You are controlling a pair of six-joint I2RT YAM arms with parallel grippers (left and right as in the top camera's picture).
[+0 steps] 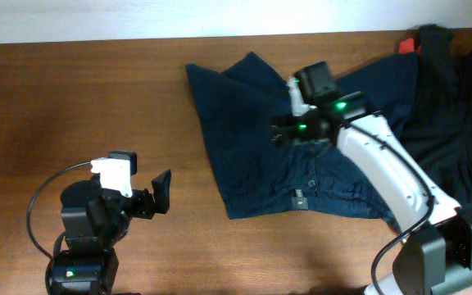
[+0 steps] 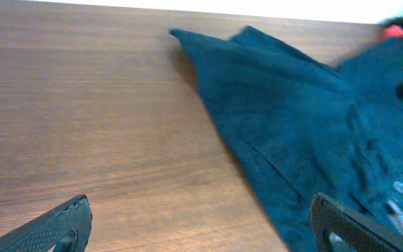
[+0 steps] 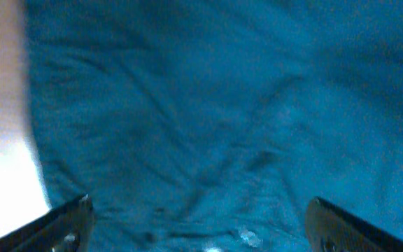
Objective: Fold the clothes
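The end of a leg of the navy shorts is the place to pinch, not the creased middle. My right gripper still needs to lower its open fingers before it closes there, as the shorts are below it.
The navy shorts (image 1: 256, 139) lie spread on the wooden table (image 1: 97, 98), waistband and button (image 1: 300, 198) toward the front edge. They also show at the right of the left wrist view (image 2: 292, 119) and fill the right wrist view (image 3: 201, 105). My right gripper (image 1: 281, 131) is open and hovers over the middle of the shorts, holding nothing; its open jaws (image 3: 198, 224) frame the cloth. My left gripper (image 1: 162, 192) is open and empty over bare wood, left of the shorts; its jaws (image 2: 201, 224) show wide apart.
A pile of black garments (image 1: 457, 106) lies at the back right, with a bit of red (image 1: 406, 45) at its edge. The table's far edge meets a white wall (image 1: 138, 16).
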